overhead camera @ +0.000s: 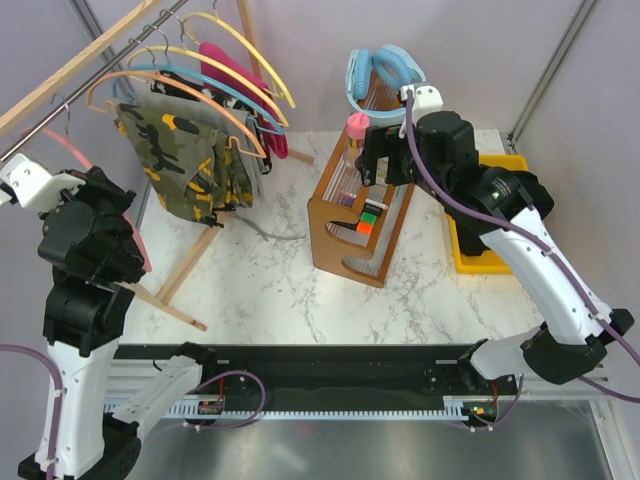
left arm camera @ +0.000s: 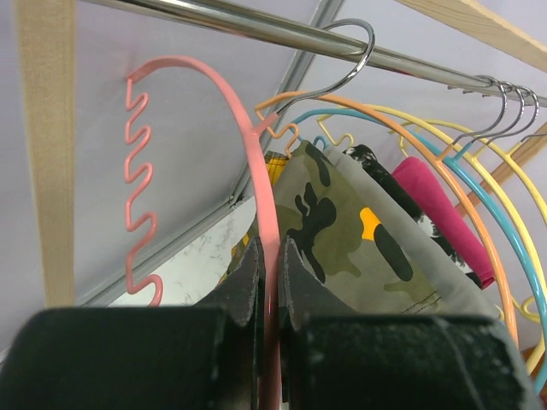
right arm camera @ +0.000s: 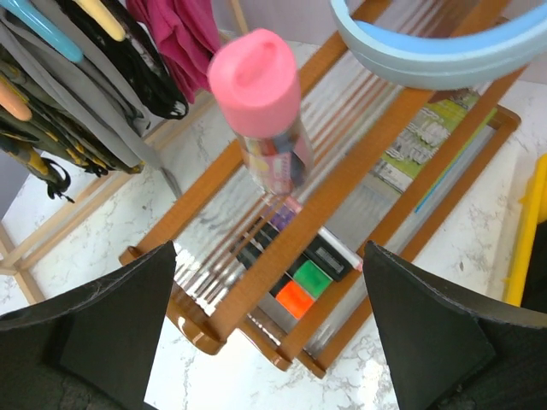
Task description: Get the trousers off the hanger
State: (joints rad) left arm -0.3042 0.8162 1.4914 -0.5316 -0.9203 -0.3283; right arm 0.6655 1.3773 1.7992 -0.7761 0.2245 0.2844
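The wooden post [left arm camera: 47, 154] is left of my left gripper in the wrist view, so next I draw the lower arm toward it, clear of the trousers, and release.
The camouflage trousers [overhead camera: 185, 160] [left arm camera: 342, 231] hang on an orange hanger [overhead camera: 205, 102] from the metal rail [left arm camera: 256, 27]. Beside them hang a grey garment [right arm camera: 81, 98], the black trousers [right arm camera: 141, 73] and a magenta garment [overhead camera: 228, 72]. In the left wrist view, my left gripper [left arm camera: 272, 249] is shut on the lower arm of a bare pink hanger [left arm camera: 249, 141], which hooks over the rail next to the orange one. My right gripper [right arm camera: 269, 248] stands wide open above the wooden rack [overhead camera: 340, 245], holding nothing, well to the right of the clothes.
A pink-capped bottle [right arm camera: 261, 94] stands in the wooden rack, with light blue headphones [overhead camera: 385, 68] at its top. A yellow tray [overhead camera: 478, 258] lies at the right. The clothes stand's wooden legs [overhead camera: 190, 265] slant across the marble table [overhead camera: 290, 300].
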